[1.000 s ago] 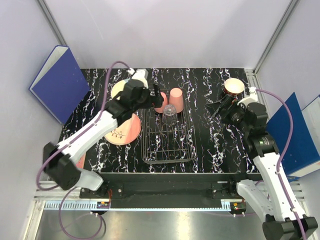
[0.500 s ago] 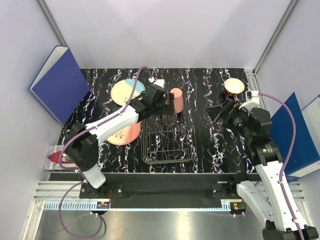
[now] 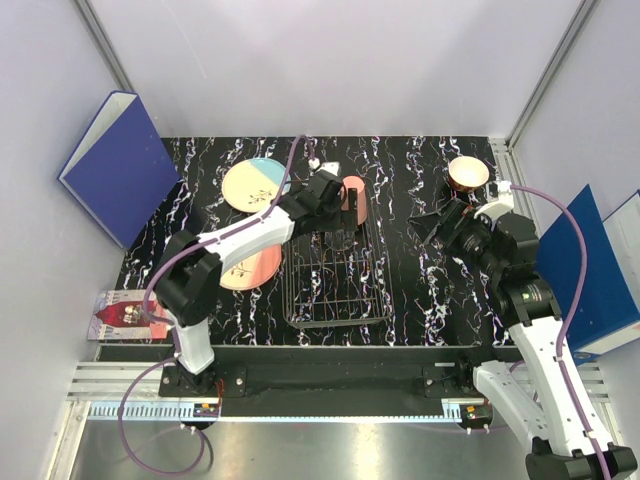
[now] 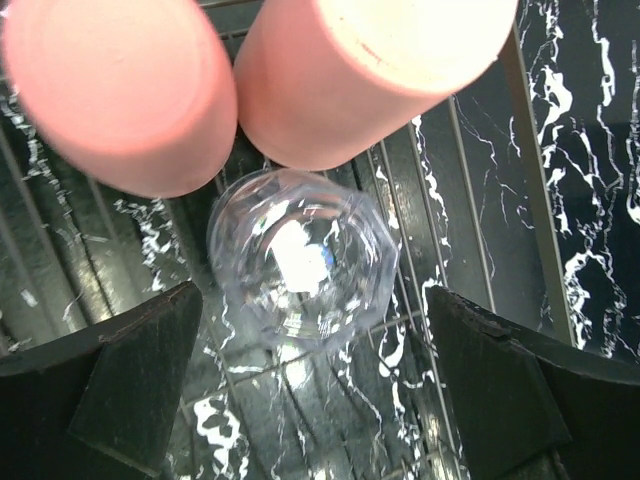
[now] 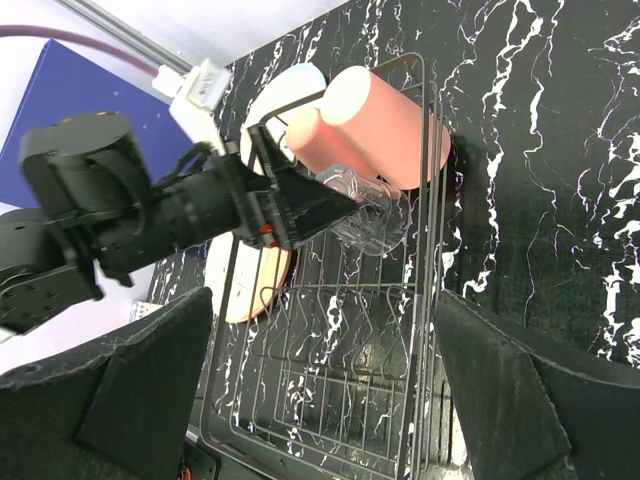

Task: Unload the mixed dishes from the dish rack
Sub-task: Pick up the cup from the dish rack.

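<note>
I need to move my right gripper to the left in the top view next, onto the clear glass's rim, because my left gripper is straddling the glass's base.
The wire dish rack [image 3: 335, 295] lies mid-table. At its far end two salmon-pink cups [image 4: 370, 80] [image 4: 120, 95] stand upside down, and a clear glass [image 4: 300, 258] stands just in front of them. My left gripper [image 4: 310, 390] hangs open right over the glass, fingers [image 4: 140, 370] wide on either side, touching nothing. Left of the rack lie a blue-and-cream plate [image 3: 252, 183] and a salmon-pink plate [image 3: 250, 265]. A cream bowl [image 3: 468, 173] with a brown outside stands at the far right. My right gripper [image 3: 437, 222] is open and empty near the bowl, facing the rack [image 5: 330, 370].
Blue binders stand at the left wall [image 3: 115, 165] and the right edge [image 3: 600, 270]. A red packet [image 3: 125, 312] lies on the table's front left corner. The left arm [image 5: 150, 220] reaches across the rack's left rim.
The left arm has moved slightly right and down over the rack's far end, now above the glass. The right gripper has drawn back a little from the bowl.
</note>
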